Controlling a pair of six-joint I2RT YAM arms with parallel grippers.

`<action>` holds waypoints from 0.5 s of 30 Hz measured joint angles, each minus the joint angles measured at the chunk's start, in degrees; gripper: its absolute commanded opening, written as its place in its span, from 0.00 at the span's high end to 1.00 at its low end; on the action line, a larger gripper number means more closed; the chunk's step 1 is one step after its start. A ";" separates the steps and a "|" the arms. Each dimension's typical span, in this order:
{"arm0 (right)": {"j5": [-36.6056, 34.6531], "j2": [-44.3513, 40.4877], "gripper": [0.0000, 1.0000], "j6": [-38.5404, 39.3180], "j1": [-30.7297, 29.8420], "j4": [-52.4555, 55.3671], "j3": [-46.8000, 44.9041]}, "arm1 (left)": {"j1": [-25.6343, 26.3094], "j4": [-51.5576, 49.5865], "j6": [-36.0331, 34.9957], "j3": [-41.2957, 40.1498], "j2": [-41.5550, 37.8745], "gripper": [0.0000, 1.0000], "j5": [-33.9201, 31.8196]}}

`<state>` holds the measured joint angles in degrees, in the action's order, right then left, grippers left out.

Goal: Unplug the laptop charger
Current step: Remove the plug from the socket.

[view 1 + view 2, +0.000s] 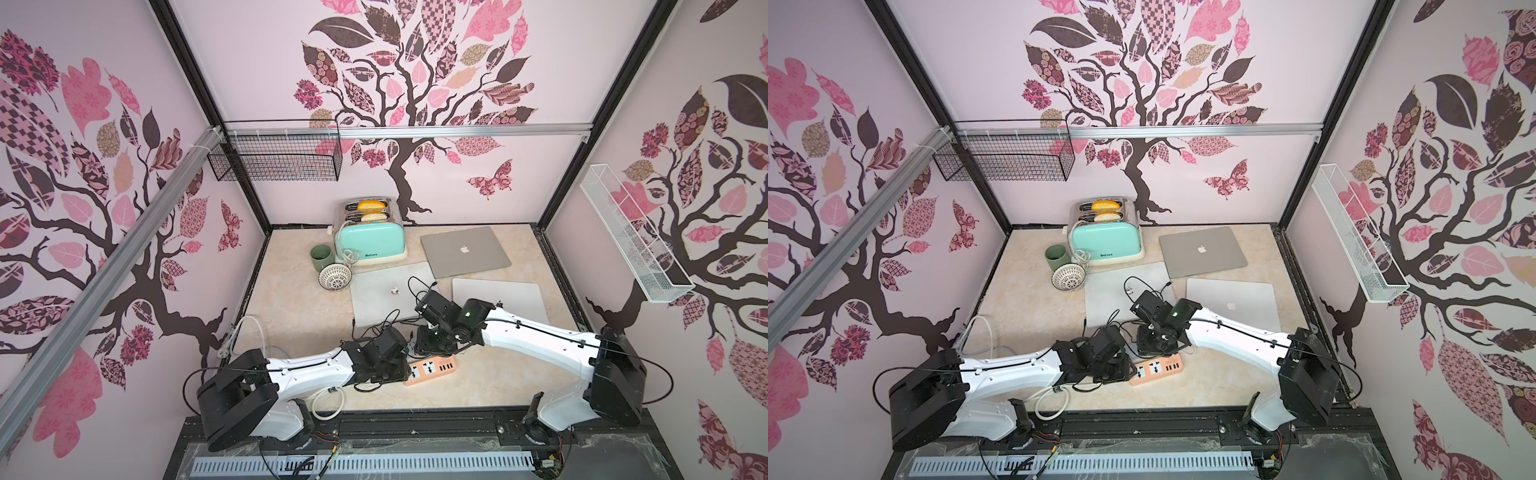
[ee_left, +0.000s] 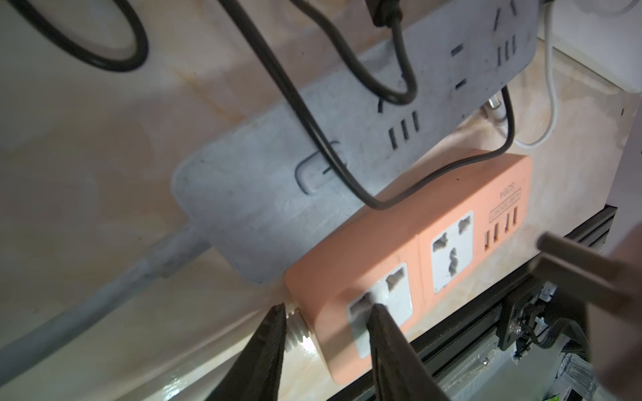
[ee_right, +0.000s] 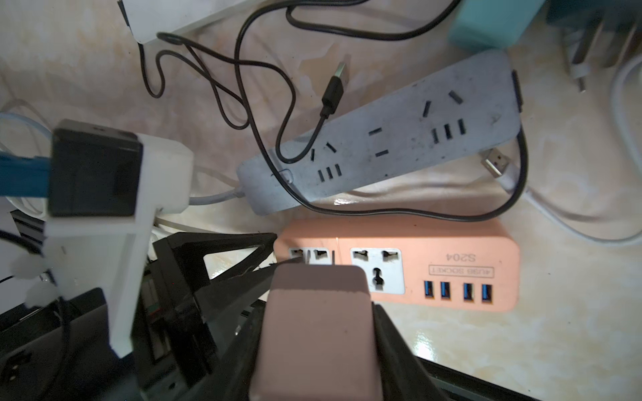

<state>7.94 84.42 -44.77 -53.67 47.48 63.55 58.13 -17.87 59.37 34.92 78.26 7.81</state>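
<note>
My right gripper is still at the orange power strip's sockets, and the tabletop beyond the strip's USB ports is clear, so I will move it past those ports and down to release the charger (image 3: 312,347).
The laptop charger (image 3: 312,347) is a pinkish block held between the jaws of my right gripper (image 3: 314,312), which is shut on it. Its two metal prongs (image 3: 305,258) hang just outside the end socket of the orange power strip (image 3: 451,243), and that socket (image 2: 380,302) shows empty holes. My left gripper (image 2: 326,309) straddles the cable end of the same strip (image 2: 469,194), with one finger (image 2: 274,333) by the strain relief and the other on the socket face. In both top views the two wrists meet over the strip (image 1: 436,370) (image 1: 1158,368).
A grey-white power strip (image 3: 399,145) lies just behind the orange one, with loose black USB cables (image 3: 333,90) draped over it. Three shut laptops (image 1: 465,251) (image 1: 390,299) (image 1: 498,299) lie further back. A mint toaster (image 1: 370,241), green mug (image 1: 321,257) and white strainer (image 1: 335,276) stand at the back left.
</note>
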 measured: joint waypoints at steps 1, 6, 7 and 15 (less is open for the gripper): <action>0.26 -0.63 0.71 0.02 0.52 0.42 -0.46 | 0.07 -1.07 -0.20 -0.07 -0.61 0.57 -0.04; 0.81 -10.27 0.68 0.87 9.18 3.28 -6.78 | 0.22 -7.34 -1.38 -1.27 -4.68 0.52 -0.04; 0.76 -13.49 0.68 1.20 11.87 4.28 -8.48 | 0.33 -9.11 -1.73 -1.55 -5.22 0.51 -0.04; 0.17 -28.74 0.66 4.55 25.70 9.03 -20.55 | 0.42 -18.03 -4.42 -0.74 -6.80 0.41 -0.61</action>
<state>8.12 55.68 -40.23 -27.97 56.51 43.00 58.54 -35.90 54.96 34.17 71.46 7.20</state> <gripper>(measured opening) 0.432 0.554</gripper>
